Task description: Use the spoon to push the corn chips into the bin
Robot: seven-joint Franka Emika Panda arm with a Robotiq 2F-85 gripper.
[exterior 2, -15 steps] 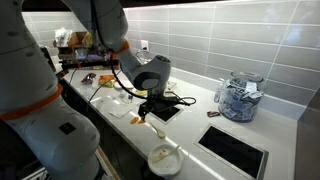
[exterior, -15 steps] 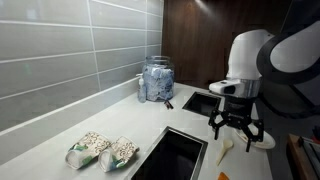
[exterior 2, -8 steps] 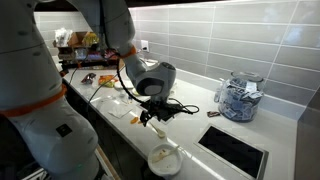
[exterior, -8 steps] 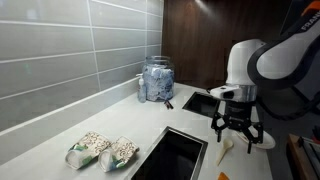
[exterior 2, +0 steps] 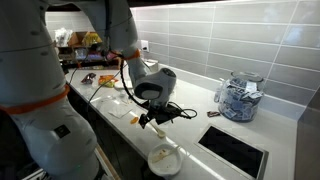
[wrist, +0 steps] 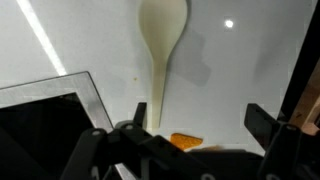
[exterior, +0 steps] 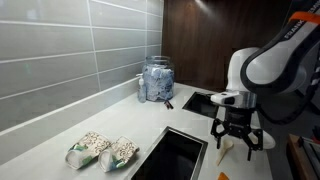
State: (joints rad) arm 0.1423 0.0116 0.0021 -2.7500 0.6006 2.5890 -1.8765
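The spoon's handle (wrist: 157, 98) is below the gripper and off-center to the left in the wrist view, so the robot needs to lower the gripper and shift it that way to center the handle between the fingers.
The pale cream spoon (wrist: 160, 50) lies flat on the white counter, bowl away from me and thin handle running back between my fingers, nearer the left one. My gripper (wrist: 180, 132) is open and hovers low over the handle end, holding nothing. One orange corn chip (wrist: 185, 141) lies just beside the handle under the gripper. The black bin opening (wrist: 40, 130) is set into the counter just left of the spoon. In an exterior view the gripper (exterior: 236, 138) hangs over the spoon (exterior: 224, 147), next to the bin (exterior: 175, 155).
A glass jar (exterior: 157, 80) stands by the tiled wall, and two crumpled cups (exterior: 102, 150) lie on the counter left of the bin. A second black opening (exterior: 200, 103) lies further back. A round white plate (exterior 2: 165, 158) sits near the counter's front edge.
The gripper has sunk a little toward the counter over the spoon and stayed open. The spoon and chip have not moved.
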